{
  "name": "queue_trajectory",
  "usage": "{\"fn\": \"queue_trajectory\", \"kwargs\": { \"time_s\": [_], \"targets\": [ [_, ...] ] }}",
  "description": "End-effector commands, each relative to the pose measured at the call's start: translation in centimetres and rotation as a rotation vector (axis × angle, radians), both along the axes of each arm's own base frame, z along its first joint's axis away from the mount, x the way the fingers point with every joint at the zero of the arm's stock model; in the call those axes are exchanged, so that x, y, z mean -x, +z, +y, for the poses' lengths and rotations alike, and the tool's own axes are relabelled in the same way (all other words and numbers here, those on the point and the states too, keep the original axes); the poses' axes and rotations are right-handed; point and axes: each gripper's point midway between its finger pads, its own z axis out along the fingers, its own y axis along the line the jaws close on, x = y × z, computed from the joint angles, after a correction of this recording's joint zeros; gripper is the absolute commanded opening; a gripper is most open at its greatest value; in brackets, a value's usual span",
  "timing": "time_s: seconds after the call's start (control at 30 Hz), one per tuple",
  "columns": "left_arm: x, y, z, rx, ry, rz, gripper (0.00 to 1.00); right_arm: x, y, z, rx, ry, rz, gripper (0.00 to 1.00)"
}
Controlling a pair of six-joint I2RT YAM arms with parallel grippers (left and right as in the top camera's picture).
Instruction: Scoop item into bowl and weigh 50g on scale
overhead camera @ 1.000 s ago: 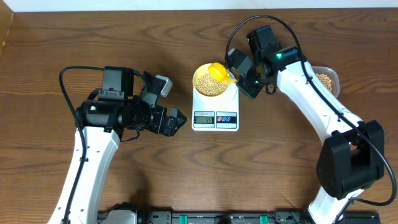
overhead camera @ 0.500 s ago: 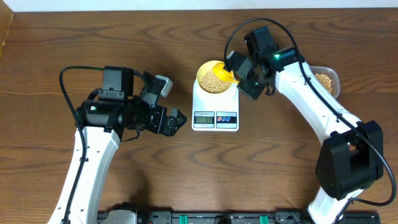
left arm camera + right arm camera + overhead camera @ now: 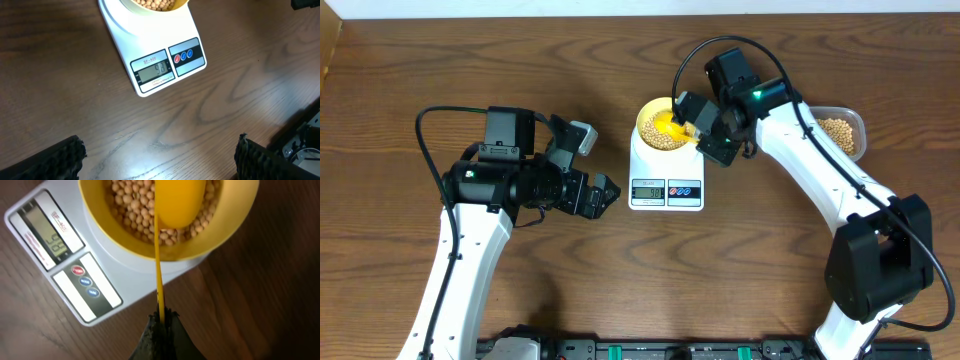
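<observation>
The right gripper lifts next, swings toward the right in the overhead view, and lowers the scoop onto the tub's beans. It then releases the scoop, as the bowl [image 3: 641, 120] holds beans.
The white scale [image 3: 666, 168] stands mid-table with the pale yellow bowl [image 3: 641, 120] on its platform, and beige beans [image 3: 131, 211] lie in the bowl. My right gripper [image 3: 161, 317] is shut on the thin handle of a bright yellow scoop [image 3: 180, 200], whose head hangs over the beans inside the bowl [image 3: 222, 235]. The scale's display [image 3: 155, 70] is lit, its digits reading 98. My left gripper [image 3: 157, 162] stands wide open above bare wood just left of the scale [image 3: 150, 45], holding nothing.
A clear plastic tub [image 3: 842, 130] with more beans sits at the right, behind the right arm. The left arm [image 3: 510, 185] lies over the table's left half. A dark rail runs along the front edge.
My right gripper has barely moved, keeping the scoop over the beans in the bowl. The left arm has not moved.
</observation>
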Motion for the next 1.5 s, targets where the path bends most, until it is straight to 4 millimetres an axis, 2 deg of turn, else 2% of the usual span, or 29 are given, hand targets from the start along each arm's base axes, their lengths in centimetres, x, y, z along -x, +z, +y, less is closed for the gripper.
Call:
{"fn": "queue_trajectory", "kwargs": {
  "time_s": [0.0, 0.13, 0.37, 0.6, 0.83, 1.13, 1.47],
  "targets": [
    [0.0, -0.4, 0.3, -0.011, 0.004, 0.008, 0.98, 0.7, 0.0, 1.4, -0.122, -0.004, 0.067, 0.01],
    [0.0, -0.4, 0.3, -0.011, 0.004, 0.008, 0.98, 1.2, 0.6, 2.3, -0.228, -0.026, 0.127, 0.01],
    [0.0, -0.4, 0.3, -0.011, 0.004, 0.008, 0.98, 1.0, 1.2, 2.1, -0.321, -0.106, 0.188, 0.01],
    [0.0, -0.4, 0.3, -0.011, 0.004, 0.008, 0.98, 0.3, 1.2, 0.8, -0.329, -0.167, 0.194, 0.01],
    [0.0, -0.4, 0.3, -0.011, 0.004, 0.008, 0.98, 0.2, 1.4, 0.6, -0.335, -0.178, 0.194, 0.01],
    [0.0, -0.4, 0.3, -0.011, 0.004, 0.008, 0.98, 0.0, 3.1, 0.2, -0.352, -0.180, 0.152, 0.01],
    [0.0, -0.4, 0.3, -0.011, 0.004, 0.008, 0.98, -0.1, 3.9, -0.1, -0.361, -0.184, 0.134, 0.01]
  ]
}}
